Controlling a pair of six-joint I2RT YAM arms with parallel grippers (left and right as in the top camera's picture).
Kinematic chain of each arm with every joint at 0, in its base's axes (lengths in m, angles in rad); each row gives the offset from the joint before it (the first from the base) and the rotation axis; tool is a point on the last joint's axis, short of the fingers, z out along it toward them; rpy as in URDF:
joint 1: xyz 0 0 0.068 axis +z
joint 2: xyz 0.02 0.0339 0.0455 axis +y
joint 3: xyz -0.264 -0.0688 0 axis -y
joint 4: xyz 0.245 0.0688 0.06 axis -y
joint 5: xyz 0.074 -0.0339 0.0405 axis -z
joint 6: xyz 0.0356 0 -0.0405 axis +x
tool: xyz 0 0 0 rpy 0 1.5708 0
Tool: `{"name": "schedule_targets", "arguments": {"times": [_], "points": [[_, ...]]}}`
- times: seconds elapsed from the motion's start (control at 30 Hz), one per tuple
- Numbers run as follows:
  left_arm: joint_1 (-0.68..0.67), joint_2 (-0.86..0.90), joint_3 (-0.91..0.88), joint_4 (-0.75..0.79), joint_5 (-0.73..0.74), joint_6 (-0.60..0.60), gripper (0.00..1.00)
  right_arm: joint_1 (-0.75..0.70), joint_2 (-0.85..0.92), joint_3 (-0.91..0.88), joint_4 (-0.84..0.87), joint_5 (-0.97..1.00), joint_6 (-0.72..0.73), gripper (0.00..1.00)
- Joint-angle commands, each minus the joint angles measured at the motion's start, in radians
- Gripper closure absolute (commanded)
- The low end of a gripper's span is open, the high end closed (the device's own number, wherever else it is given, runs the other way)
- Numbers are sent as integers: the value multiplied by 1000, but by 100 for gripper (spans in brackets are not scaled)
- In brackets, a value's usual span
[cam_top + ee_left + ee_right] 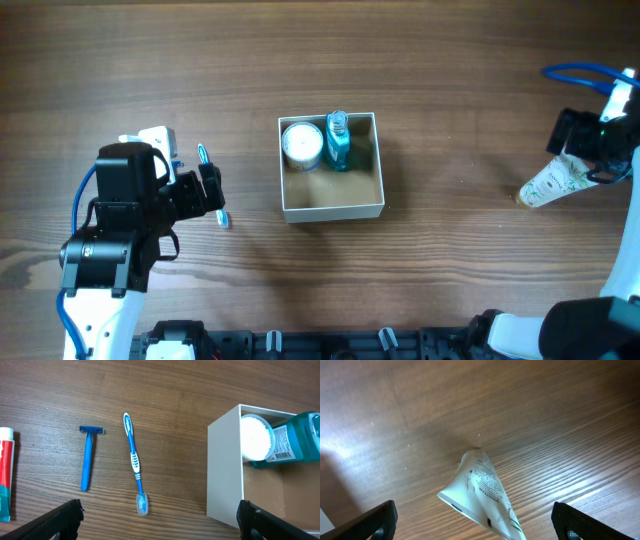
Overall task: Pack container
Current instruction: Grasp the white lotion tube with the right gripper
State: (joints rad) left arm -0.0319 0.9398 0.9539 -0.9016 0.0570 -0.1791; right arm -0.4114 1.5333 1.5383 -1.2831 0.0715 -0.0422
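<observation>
The white tube should be grabbed by its crimped end [580, 170] [481, 514], so my right gripper will first go down around it.
The container [335, 212], a square white-walled cardboard box, sits mid-table. It holds a round white jar [301, 145] and a teal bottle [338, 140]. My left gripper [212, 190] is open and empty, left of the box. In the left wrist view its fingers [160, 525] hang above a blue toothbrush [135, 462], with a blue razor [88, 457] to the left and the box wall [225, 470] to the right. My right gripper [585, 150] is open at the far right. Its fingers [475, 527] straddle the crimped end of a white tube [480, 492] without touching it.
A red, white and teal toothpaste tube [5, 475] lies at the left edge of the left wrist view. The white tube [550, 183] stands on its cap on the wood well right of the box. The front half of the box floor is bare.
</observation>
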Motion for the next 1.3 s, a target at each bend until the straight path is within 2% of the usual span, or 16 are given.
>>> {"name": "schedule_targets", "arguments": {"times": [0.0, 0.13, 0.33, 0.43, 0.5, 0.6, 0.67, 0.77, 1.1, 1.2, 1.27], "points": [[-5, 3, 22, 7, -6, -12, 0, -3, 23, -53, 14, -20, -54, 1], [-5, 3, 22, 7, -6, -11, 1, -3, 23, -128, 57, -20, -63, 2], [-5, 3, 22, 6, -6, -11, 0, -3, 23, -190, 124, -20, -62, 11], [-5, 3, 22, 6, -6, -12, 0, -3, 23, -194, 130, -20, -63, 22], [-5, 3, 22, 6, -6, -12, 0, -3, 23, -194, 131, -15, -63, 34], [-5, 3, 22, 6, -6, -12, 0, -3, 23, -194, 132, -11, -63, 46], [-5, 3, 22, 6, -6, -12, 0, -3, 23, -194, 132, 1, -63, 57], [-5, 3, 22, 6, -6, -12, 0, -3, 23, -194, 132, 3, -61, 61], [-5, 3, 22, 6, -6, -12, 0, -3, 23, -194, 131, 2, -60, 87], [-5, 3, 22, 6, -6, -12, 0, -3, 23, -194, 131, 2, -59, 89], [-5, 3, 22, 6, -6, -12, 0, -3, 23, -194, 131, 2, -48, 95]]}}
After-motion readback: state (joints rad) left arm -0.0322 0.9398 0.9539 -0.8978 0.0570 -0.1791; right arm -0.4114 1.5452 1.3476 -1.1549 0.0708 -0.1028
